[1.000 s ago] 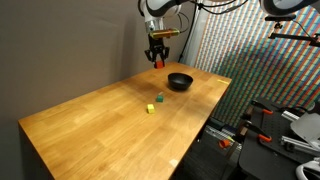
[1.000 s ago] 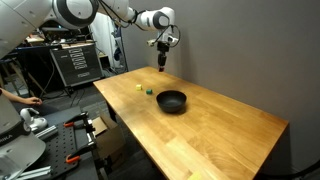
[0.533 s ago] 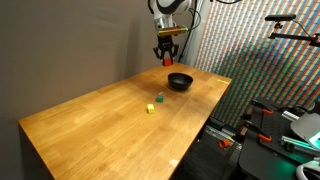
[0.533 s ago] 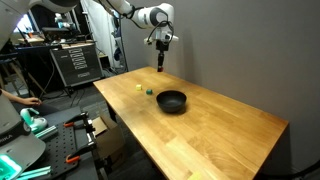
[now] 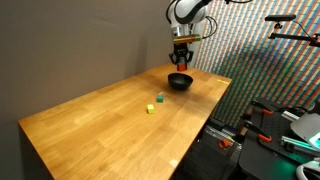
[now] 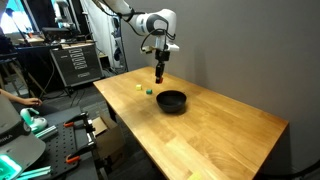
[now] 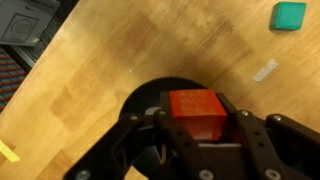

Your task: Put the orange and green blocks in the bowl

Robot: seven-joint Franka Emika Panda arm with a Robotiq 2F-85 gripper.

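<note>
The gripper moves over the black bowl's open middle next, goes down, and releases the orange block, as the block hangs high and off-center from the bowl.
My gripper is shut on the orange block and holds it in the air above the black bowl. In both exterior views the gripper hangs over the table, just above the bowl. The green block lies on the wooden table, a short way from the bowl. A yellow block lies beside the green one.
A strip of tape is stuck on the tabletop near the bowl. A dark wall stands behind the table. Equipment racks and clamps stand off the table's edges.
My gripper has carried the orange block sideways and down, from beyond the bowl to a spot right over it.
</note>
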